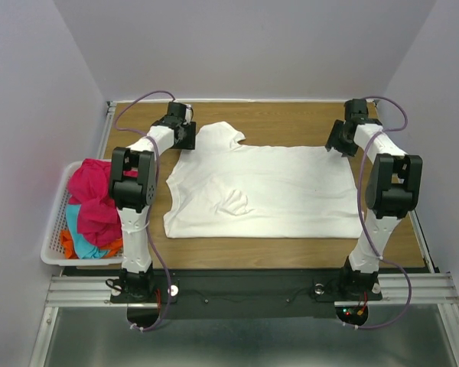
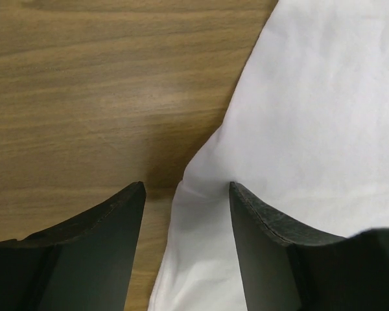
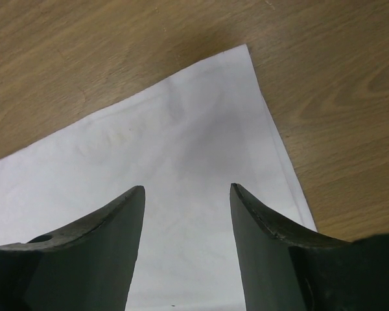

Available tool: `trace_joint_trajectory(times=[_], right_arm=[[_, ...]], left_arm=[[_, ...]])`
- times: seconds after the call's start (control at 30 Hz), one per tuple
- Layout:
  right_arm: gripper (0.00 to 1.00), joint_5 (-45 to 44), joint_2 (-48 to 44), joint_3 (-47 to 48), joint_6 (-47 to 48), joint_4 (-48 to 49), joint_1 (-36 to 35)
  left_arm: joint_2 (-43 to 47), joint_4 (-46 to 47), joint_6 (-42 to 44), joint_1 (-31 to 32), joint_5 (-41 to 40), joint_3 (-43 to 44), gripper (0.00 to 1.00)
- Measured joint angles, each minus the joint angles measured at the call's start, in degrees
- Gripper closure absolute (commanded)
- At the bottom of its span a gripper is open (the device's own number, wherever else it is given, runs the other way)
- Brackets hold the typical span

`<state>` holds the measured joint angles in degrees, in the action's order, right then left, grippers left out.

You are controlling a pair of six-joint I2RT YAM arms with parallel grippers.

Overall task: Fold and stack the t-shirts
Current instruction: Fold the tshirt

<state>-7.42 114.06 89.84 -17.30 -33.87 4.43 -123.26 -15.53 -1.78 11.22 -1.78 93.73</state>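
My right gripper has its open fingers short of the t-shirt's far hem corner, which still lies beyond their ends. It should turn and reach outward and down onto that corner next.
A large white t-shirt [image 1: 268, 187] lies spread flat across the wooden table, neck to the left, hem to the right, one sleeve [image 1: 218, 135] pointing to the far side. My left gripper [image 1: 187, 136] is open, low over the shirt's far-left edge beside that sleeve; the cloth edge [image 2: 201, 194] lies between its fingers. My right gripper [image 1: 338, 142] is open over the far-right hem corner [image 3: 236, 71]; white cloth [image 3: 181, 168] fills the gap between its fingers. Magenta-pink [image 1: 96, 195], cyan [image 1: 80, 233] and orange [image 1: 67, 246] shirts lie bunched in the basket.
A white plastic lattice basket [image 1: 55, 222] stands on the table's left end. Bare wood [image 1: 291, 118] runs along the far side of the table, and a strip [image 1: 291, 248] along the near side. Grey walls close in on three sides.
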Motion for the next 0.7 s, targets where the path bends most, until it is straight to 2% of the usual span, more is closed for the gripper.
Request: trace_joint_trajectory(times=[0.33, 0.47, 0.53, 0.6, 0.7], right_arm=[[0.39, -0.1, 1.7, 0.8, 1.1, 0.4, 0.0], [0.41, -1.2, 2.4, 2.0, 2.1, 0.5, 0.1], [0.43, -1.8, 3.0, 3.0, 2.9, 1.0, 0.4], [0.47, -2.3, 3.8, 4.1, 4.1, 1.6, 1.0], [0.47, -2.1, 5.0, 4.6, 5.9, 2.8, 2.7]], left_arm=[[-2.1, 1.0, 0.5, -0.1, 0.9, 0.9, 0.48], [-2.1, 1.1, 0.5, 0.0, 1.2, 0.9, 0.61], [-2.2, 1.2, 0.6, 0.0, 1.3, 0.9, 0.64], [-2.2, 1.2, 0.9, -0.1, 1.9, 0.9, 0.71], [-2.3, 1.2, 1.6, -0.1, 2.7, 0.9, 0.72]])
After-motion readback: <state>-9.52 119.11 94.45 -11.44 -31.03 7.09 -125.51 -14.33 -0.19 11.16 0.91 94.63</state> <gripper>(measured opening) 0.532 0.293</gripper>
